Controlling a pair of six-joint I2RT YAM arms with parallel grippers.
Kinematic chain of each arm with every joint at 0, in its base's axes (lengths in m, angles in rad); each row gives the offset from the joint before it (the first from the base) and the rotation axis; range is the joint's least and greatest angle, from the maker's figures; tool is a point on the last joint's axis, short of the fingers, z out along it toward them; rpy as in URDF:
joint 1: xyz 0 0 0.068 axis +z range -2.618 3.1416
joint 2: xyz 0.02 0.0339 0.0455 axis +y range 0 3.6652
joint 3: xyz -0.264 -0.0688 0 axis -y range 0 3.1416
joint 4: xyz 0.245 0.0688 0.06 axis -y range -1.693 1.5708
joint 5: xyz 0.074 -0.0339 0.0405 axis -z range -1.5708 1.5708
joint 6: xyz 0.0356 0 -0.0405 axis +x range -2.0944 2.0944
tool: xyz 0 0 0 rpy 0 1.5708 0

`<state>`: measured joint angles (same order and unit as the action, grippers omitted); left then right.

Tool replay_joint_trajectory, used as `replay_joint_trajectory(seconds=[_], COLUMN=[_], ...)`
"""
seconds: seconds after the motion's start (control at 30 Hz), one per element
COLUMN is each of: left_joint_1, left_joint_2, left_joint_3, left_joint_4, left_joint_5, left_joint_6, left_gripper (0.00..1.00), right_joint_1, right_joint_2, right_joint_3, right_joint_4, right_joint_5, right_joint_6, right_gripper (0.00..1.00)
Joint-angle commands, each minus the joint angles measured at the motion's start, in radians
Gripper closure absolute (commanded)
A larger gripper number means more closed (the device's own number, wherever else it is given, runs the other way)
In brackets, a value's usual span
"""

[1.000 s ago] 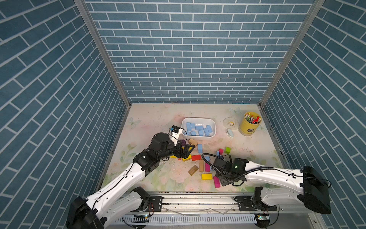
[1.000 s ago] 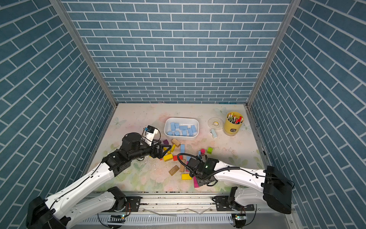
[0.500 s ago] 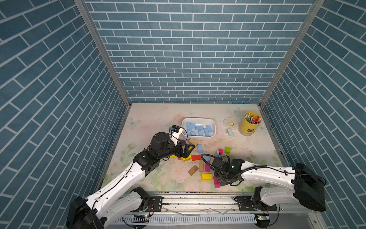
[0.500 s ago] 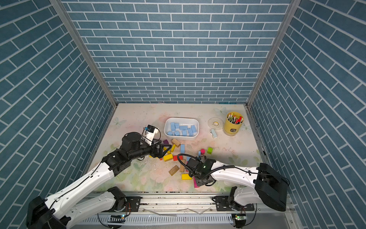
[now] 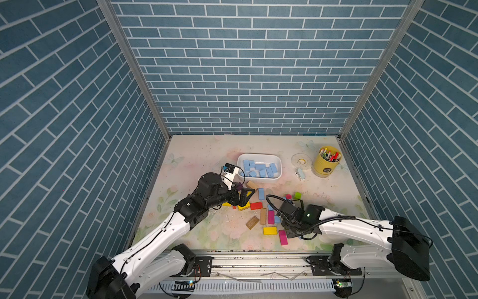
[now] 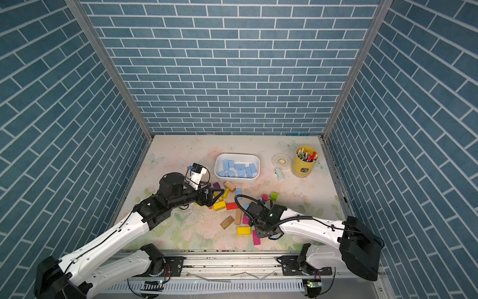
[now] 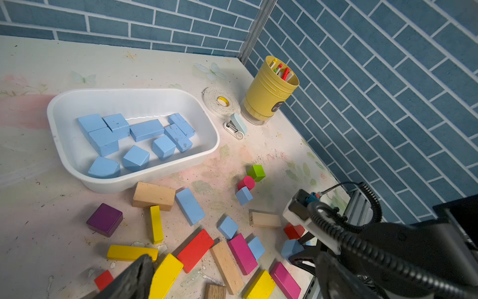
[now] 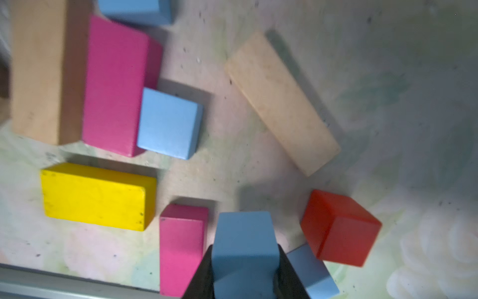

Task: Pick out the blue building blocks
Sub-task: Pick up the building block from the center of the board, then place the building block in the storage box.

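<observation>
The block in my right gripper lifts clear of the scattered blocks next, goes outward and comes down into the white tray (image 5: 259, 154) for release, since blue blocks lie there.
Several blue building blocks (image 7: 144, 129) lie in the white tray (image 5: 259, 154). More of them sit loose among the coloured blocks, among them a long one (image 7: 190, 205) and cubes (image 7: 227, 226) (image 8: 168, 124). My right gripper (image 8: 244, 261) is low over the near pile, shut on a blue block (image 8: 244, 240); the same block (image 7: 291, 247) shows in the left wrist view. Its jaws are hidden under the arm in both top views. My left gripper (image 5: 244, 198) hovers open over yellow and red blocks near the tray's front left corner, holding nothing.
Yellow (image 5: 269, 230), red (image 5: 256, 205), magenta (image 5: 282, 237), bare-wood (image 5: 262, 216), purple (image 7: 104, 219) and green (image 5: 297, 195) blocks are scattered mid-table. A yellow pen cup (image 5: 326, 165), a tape roll (image 5: 301, 161) and a pale stapler-like gadget (image 5: 300, 174) stand at the back right.
My right gripper has closed down onto the blue block, and its arm has risen a little. The left arm has stayed put, still open.
</observation>
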<state>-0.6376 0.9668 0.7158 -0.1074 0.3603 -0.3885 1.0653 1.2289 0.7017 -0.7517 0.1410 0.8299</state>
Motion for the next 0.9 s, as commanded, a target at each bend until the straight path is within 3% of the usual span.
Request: replay_joint_trajectory(seconds=[0.0, 0.27, 0.6, 0.87], left_joint_1=[-0.004, -0.005, -0.004, -0.004], left_joint_2=[-0.002, -0.008, -0.054, -0.053], left_joint_3=[0.006, 0.001, -0.014, -0.030], left_joint_4=[0.006, 0.003, -0.012, -0.020], left_joint_5=[0.000, -0.006, -0.083, -0.104], left_joint_6=[0.004, 0.006, 0.010, 0.027], left_gripper=[0.01, 0.01, 0.01, 0.01], right_joint_1=[-0.046, -0.196, -0.326, -0.389], right_joint_2=[-0.049, 0.026, 0.437, 0.764], right_joint_3=[0.062, 0.271, 0.735, 1.087], right_joint_4=[-0.032, 0.006, 0.017, -0.051], right_joint_5=[0.039, -0.003, -0.141, -0.220], right_joint_6=[-0.019, -0.181, -0.317, -0.336], right_gripper=[0.86, 0.87, 0.85, 0.84])
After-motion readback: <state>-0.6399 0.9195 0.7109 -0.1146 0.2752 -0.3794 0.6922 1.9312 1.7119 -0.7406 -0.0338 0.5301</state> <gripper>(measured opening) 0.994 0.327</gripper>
